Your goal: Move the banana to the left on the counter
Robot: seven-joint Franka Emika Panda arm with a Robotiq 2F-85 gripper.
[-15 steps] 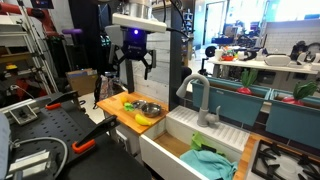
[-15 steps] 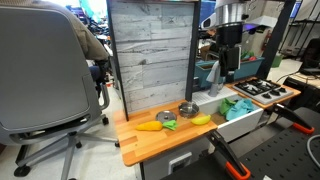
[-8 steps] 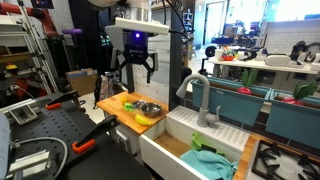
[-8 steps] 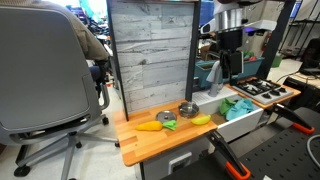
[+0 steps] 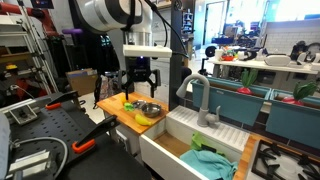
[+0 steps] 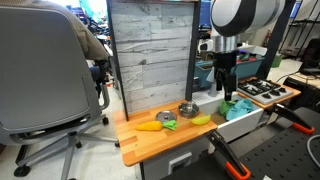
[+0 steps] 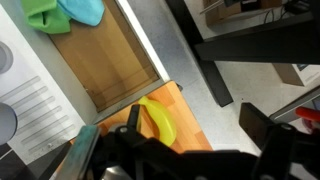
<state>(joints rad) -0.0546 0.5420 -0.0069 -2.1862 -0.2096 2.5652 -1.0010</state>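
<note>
My gripper lowers next until its fingers straddle the banana's middle [image 7: 161, 121] and then closes, since the banana lies below my open gripper, near one finger.
The small yellow banana [image 5: 146, 119] lies on the orange-brown wooden counter [image 5: 118, 101], near the edge by the white sink; it also shows in the other exterior view [image 6: 202, 120]. My gripper [image 5: 139, 80] hangs open and empty above the counter, over the metal bowl and banana, and touches nothing. An exterior view shows it [image 6: 226, 93] just above and beyond the banana. In the wrist view the banana [image 7: 160, 120] lies on the counter [image 7: 185, 128] close to one finger of the open gripper [image 7: 193, 121].
A metal bowl [image 5: 149, 108] sits beside the banana. An orange carrot [image 6: 148, 126] and a green item [image 6: 168, 123] lie further along the counter. The white sink [image 5: 170, 146] holds green and blue cloths [image 7: 62, 12]. A grey wooden back panel [image 6: 150, 50] stands behind.
The arm has come down toward the counter, with the gripper still open. The banana and other items have not moved.
</note>
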